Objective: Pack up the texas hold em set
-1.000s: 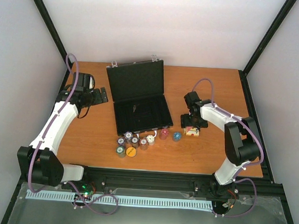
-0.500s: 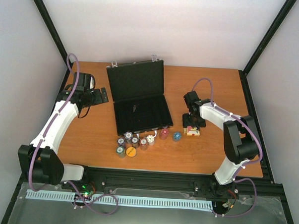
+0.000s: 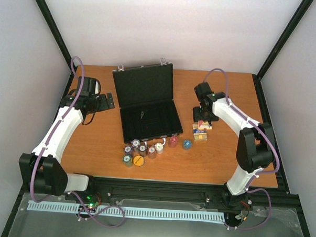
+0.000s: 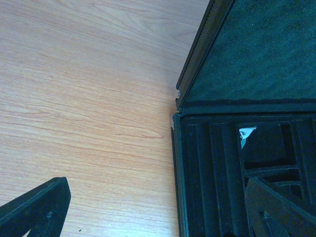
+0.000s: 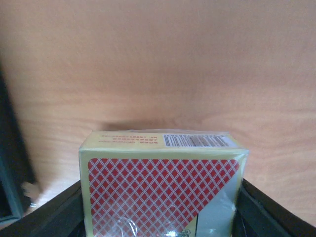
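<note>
The tray slot with the scrap is to the left of my right gripper in the top view, past the case's rim. So my right gripper should lift across, lower and release.
The black hinged case [image 3: 149, 118] lies open at mid table, its lid [image 3: 143, 85] tilted back and its foam tray bare but for a small white scrap. Several small stacks of poker chips [image 3: 142, 149] stand just in front of it. My right gripper [image 3: 202, 122] is shut on a red-backed card deck [image 5: 163, 190], held just above the wood to the right of the case. A second deck [image 3: 200, 134] lies on the table just in front of it. My left gripper [image 3: 106, 101] is open and empty beside the case's left edge [image 4: 177, 163], one finger over the wood and one over the tray.
Wooden table [image 3: 94, 142] inside a black frame with white walls. Two chip stacks [image 3: 187, 144] stand apart to the right, close to the lying deck. A small white scrap [image 4: 246, 133] sits in one tray slot.
My right gripper has risen and moved back from the two decks with one deck in it; the other deck stays on the table. The left arm has not moved.
</note>
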